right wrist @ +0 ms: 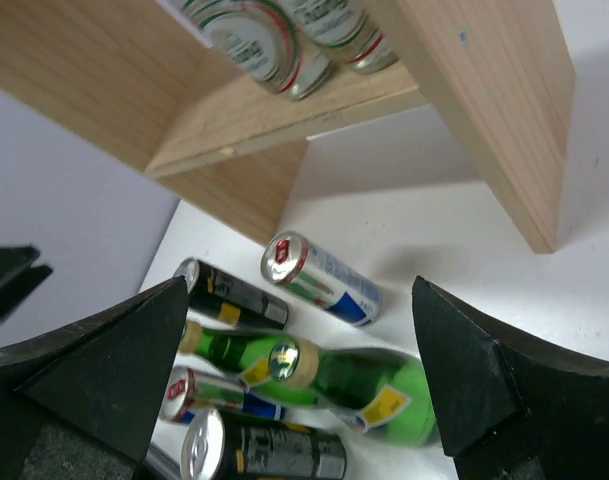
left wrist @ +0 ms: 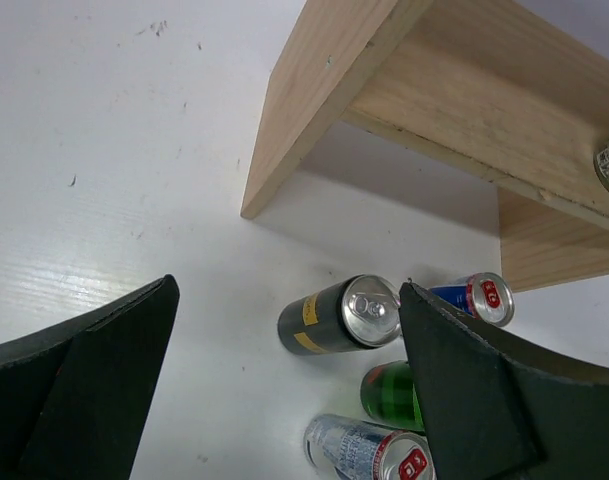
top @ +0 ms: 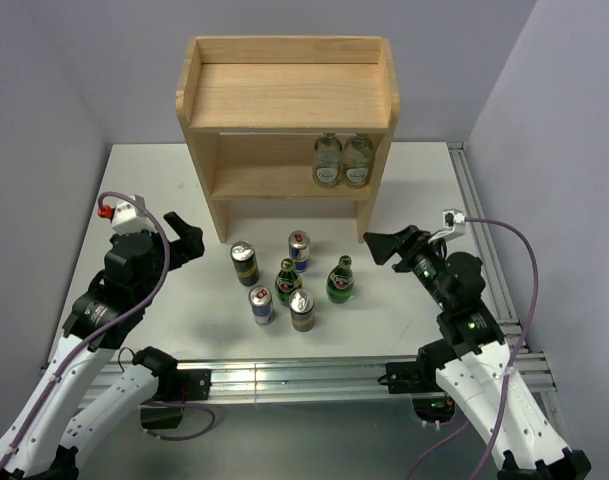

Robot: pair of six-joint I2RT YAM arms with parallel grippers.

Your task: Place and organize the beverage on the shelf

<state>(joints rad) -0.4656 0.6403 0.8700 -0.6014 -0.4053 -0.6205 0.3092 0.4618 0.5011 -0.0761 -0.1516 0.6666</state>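
Observation:
The right gripper swings left in the top view and comes down around the nearer green bottle's body next, since that bottle stands at the cluster's open edge.
The beverage stands as a cluster on the white table in front of the wooden shelf (top: 284,100): two green bottles (top: 340,280) (top: 288,280), two black-and-gold cans (top: 245,264) (top: 302,310) and two blue-and-silver cans (top: 299,250) (top: 261,305). My left gripper (top: 189,240) hovers left of the cluster, open and holding nothing; its wrist view (left wrist: 289,290) shows a black can (left wrist: 339,315) just ahead. My right gripper (top: 384,245) hovers to the right, also open and holding nothing (right wrist: 299,285), facing the nearer green bottle (right wrist: 384,385).
Two clear glass bottles (top: 327,160) (top: 358,160) stand at the right end of the shelf's lower tier. The shelf's top tier holds nothing. A metal rail (top: 284,375) runs along the table's near edge, and grey walls close in both sides.

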